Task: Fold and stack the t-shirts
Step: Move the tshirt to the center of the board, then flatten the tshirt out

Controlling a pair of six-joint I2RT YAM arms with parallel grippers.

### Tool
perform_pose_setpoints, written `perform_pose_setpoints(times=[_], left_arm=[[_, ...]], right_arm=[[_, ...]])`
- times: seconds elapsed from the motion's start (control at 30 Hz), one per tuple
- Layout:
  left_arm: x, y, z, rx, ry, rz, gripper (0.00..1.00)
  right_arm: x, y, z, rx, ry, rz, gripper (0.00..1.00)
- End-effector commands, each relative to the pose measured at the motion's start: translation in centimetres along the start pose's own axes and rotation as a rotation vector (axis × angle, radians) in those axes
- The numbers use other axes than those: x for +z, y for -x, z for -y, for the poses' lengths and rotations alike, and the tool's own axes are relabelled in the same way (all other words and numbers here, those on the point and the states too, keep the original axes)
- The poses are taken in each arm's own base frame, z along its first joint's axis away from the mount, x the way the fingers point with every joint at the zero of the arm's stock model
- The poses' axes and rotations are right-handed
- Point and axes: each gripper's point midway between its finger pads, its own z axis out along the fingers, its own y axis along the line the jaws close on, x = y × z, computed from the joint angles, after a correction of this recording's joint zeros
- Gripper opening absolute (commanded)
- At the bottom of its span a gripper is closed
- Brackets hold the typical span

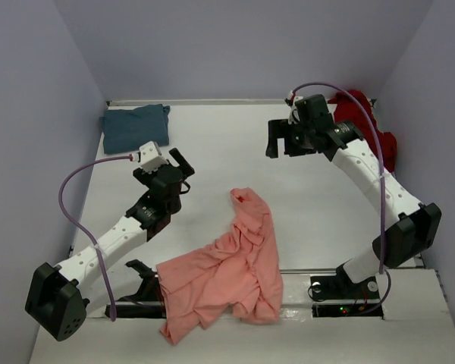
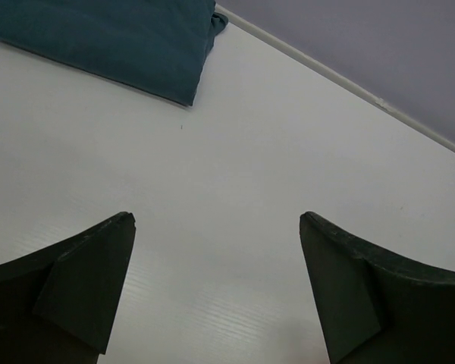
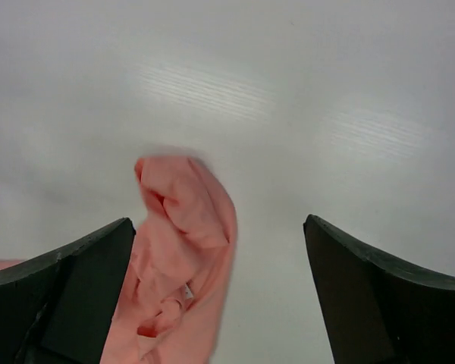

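Observation:
My right gripper lowers and draws back onto the pink shirt's fold near its far tip next, since that fold is below the gripper, closer to my base.
The salmon-pink t-shirt lies crumpled at the table's near middle, its lower part hanging over the front edge. Its far tip shows in the right wrist view. The teal t-shirt lies folded at the far left corner and shows in the left wrist view. The dark red t-shirt lies bunched at the far right, partly behind the right arm. My left gripper is open and empty above bare table, left of the pink shirt. My right gripper is open and empty, raised over the far middle.
The white table is enclosed by lavender walls at the back and both sides. Purple cables loop off both arms. The arm bases stand at the near edge either side of the pink shirt.

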Motion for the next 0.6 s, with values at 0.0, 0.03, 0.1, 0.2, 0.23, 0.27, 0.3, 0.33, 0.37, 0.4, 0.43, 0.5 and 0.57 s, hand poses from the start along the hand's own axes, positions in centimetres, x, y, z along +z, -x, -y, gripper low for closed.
perform_pose_setpoints(times=[0.0,0.03,0.1,0.2,0.23,0.27,0.3,0.33,0.37,0.4,0.43,0.5,0.57], left_arm=[[0.2,1.6,0.3,-0.032,0.015,0.049,0.99],[0.2,1.5,0.3,-0.029,0.016,0.048,0.99],[0.3,1.4,0.3,-0.026,0.017,0.046,0.99],[0.5,1.3,0.5,-0.02,0.017,0.041,0.99],[0.5,1.2,0.4,-0.016,0.02,0.04,0.99],[0.5,1.2,0.5,-0.016,0.019,0.039,0.99],[0.6,1.3,0.5,-0.016,0.02,0.04,0.99],[0.6,1.2,0.6,-0.014,0.02,0.037,0.99],[0.7,1.1,0.5,-0.012,0.022,0.036,0.99],[0.8,1.0,0.6,-0.007,0.023,0.032,0.99],[0.8,0.8,0.6,-0.003,0.024,0.029,0.99],[1.1,0.5,0.7,0.007,0.03,0.022,0.99],[1.2,0.4,0.8,0.011,0.029,0.015,0.99]], right_arm=[[-1.1,0.8,2.5,0.023,-0.084,0.088,1.0],[-0.9,0.5,3.0,0.032,-0.094,0.081,1.0],[-0.5,-0.2,3.0,0.037,-0.086,0.07,1.0],[0.3,-2.4,3.5,0.049,-0.089,0.022,0.99],[0.2,-3.1,3.4,0.058,-0.084,0.011,0.99],[0.4,-3.8,3.5,0.066,-0.078,-0.003,0.98],[1.0,-5.7,3.2,0.08,-0.048,-0.051,0.98],[1.0,-6.2,2.1,0.101,0.018,-0.053,0.95],[1.3,-7.1,1.7,0.115,0.051,-0.072,0.93],[2.1,-8.9,1.6,0.139,0.07,-0.105,0.9],[2.2,-9.8,1.4,0.152,0.09,-0.121,0.89],[2.6,-11.7,1.1,0.178,0.126,-0.156,0.89],[3.3,-14.2,0.9,0.219,0.159,-0.195,0.89]])
